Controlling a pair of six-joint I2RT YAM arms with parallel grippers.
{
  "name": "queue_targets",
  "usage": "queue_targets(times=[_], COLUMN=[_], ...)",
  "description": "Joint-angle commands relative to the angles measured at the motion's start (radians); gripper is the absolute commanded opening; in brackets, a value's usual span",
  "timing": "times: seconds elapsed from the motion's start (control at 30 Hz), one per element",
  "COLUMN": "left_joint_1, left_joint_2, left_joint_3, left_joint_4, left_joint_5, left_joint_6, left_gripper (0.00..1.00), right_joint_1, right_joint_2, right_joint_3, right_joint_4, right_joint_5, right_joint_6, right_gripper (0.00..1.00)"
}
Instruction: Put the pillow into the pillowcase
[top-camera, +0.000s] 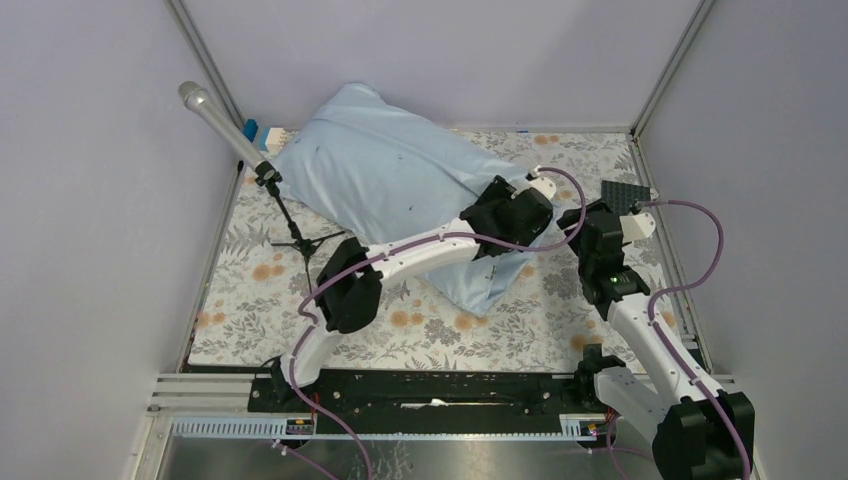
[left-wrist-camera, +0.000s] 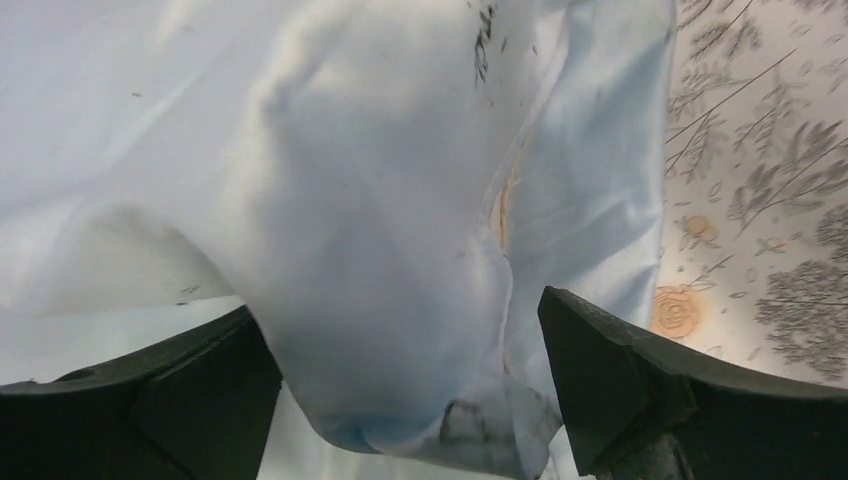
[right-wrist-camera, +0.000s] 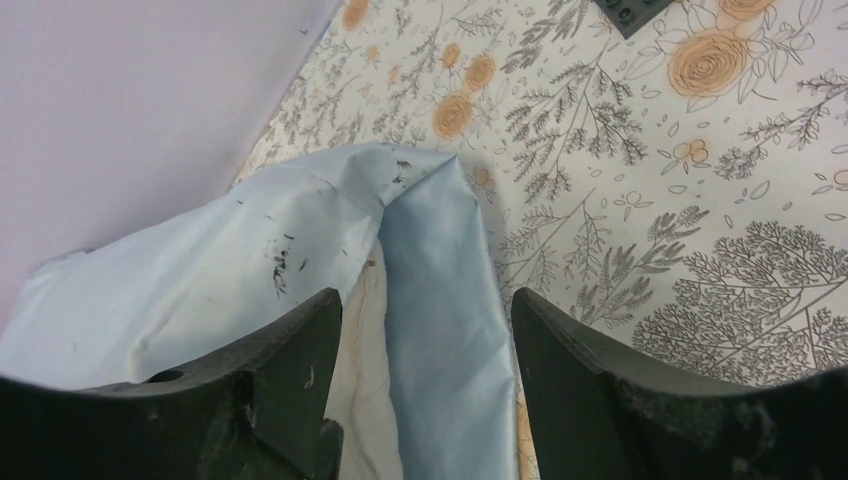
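Observation:
My left gripper needs to come down next over the pillowcase opening so its open fingers straddle the pillowcase's hemmed fold (left-wrist-camera: 503, 290), where the cream pillow shows past the pillowcase's edge.
The light-blue pillowcase (top-camera: 390, 175) lies plump across the back middle of the table, its open end toward the right front. In the right wrist view a cream strip of the pillow (right-wrist-camera: 362, 340) shows inside the pillowcase (right-wrist-camera: 200, 280) mouth. My left gripper (top-camera: 518, 222) reaches over the sack's right end. In its wrist view the left gripper (left-wrist-camera: 395, 305) is open wide, a bulge of the pillowcase (left-wrist-camera: 380, 230) hanging between the fingers. My right gripper (top-camera: 588, 238) sits just right of it. The right gripper (right-wrist-camera: 428, 295) is open, its fingers either side of the blue hem and the cream strip.
A microphone (top-camera: 213, 115) on a small tripod stand (top-camera: 300, 240) stands at the left. A black studded plate (top-camera: 625, 195) lies at the back right, a small blue and white thing (top-camera: 262, 135) at the back left. The floral tablecloth (top-camera: 250, 290) covers the table, with walls on three sides.

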Motion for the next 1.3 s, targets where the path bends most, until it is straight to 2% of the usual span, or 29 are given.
queue_targets(times=[0.0, 0.2, 0.33, 0.37, 0.4, 0.47, 0.5, 0.67, 0.77, 0.9, 1.1, 1.27], left_joint_1=[-0.019, -0.012, 0.005, 0.01, 0.019, 0.04, 0.049, 0.087, 0.12, 0.128, 0.178, 0.208], left_joint_2=[0.11, 0.255, 0.294, 0.292, 0.285, 0.254, 0.228, 0.051, -0.044, -0.145, -0.303, -0.367], left_joint_3=[0.065, 0.026, -0.008, -0.02, -0.032, -0.045, -0.047, -0.021, 0.021, 0.024, -0.116, -0.142], left_joint_4=[-0.066, -0.025, 0.026, 0.043, 0.064, 0.082, 0.083, 0.054, 0.012, 0.011, 0.111, 0.147], left_joint_5=[-0.12, -0.353, -0.392, -0.391, -0.383, -0.381, -0.371, -0.188, -0.055, 0.032, 0.213, 0.355], left_joint_6=[0.14, 0.23, 0.249, 0.257, 0.261, 0.237, 0.222, 0.098, 0.018, -0.011, -0.147, -0.239], left_gripper=[0.99, 0.99, 0.97, 0.88, 0.67, 0.04, 0.0, 0.0, 0.0, 0.0, 0.0, 0.0], right_joint_1=[-0.009, -0.009, -0.009, -0.009, -0.009, -0.009, -0.009, -0.008, -0.007, 0.016, 0.097, 0.135], right_joint_2=[-0.017, -0.005, -0.001, -0.002, -0.003, 0.002, 0.013, 0.111, 0.141, 0.219, 0.365, 0.458], right_joint_3=[0.037, 0.07, 0.082, 0.083, 0.084, 0.087, 0.091, 0.099, 0.058, 0.066, 0.137, 0.164], right_joint_4=[-0.045, -0.036, -0.037, -0.037, -0.037, -0.024, -0.019, 0.108, 0.214, 0.301, 0.37, 0.434], right_joint_5=[-0.017, -0.061, -0.076, -0.076, -0.075, -0.098, -0.127, -0.319, -0.369, -0.442, -0.389, -0.331], right_joint_6=[-0.009, -0.036, -0.061, -0.069, -0.076, -0.101, -0.125, -0.211, -0.194, -0.222, -0.301, -0.35], right_gripper=[0.7, 0.71, 0.71, 0.71, 0.71, 0.71, 0.7, 0.59, 0.55, 0.47, 0.45, 0.48])
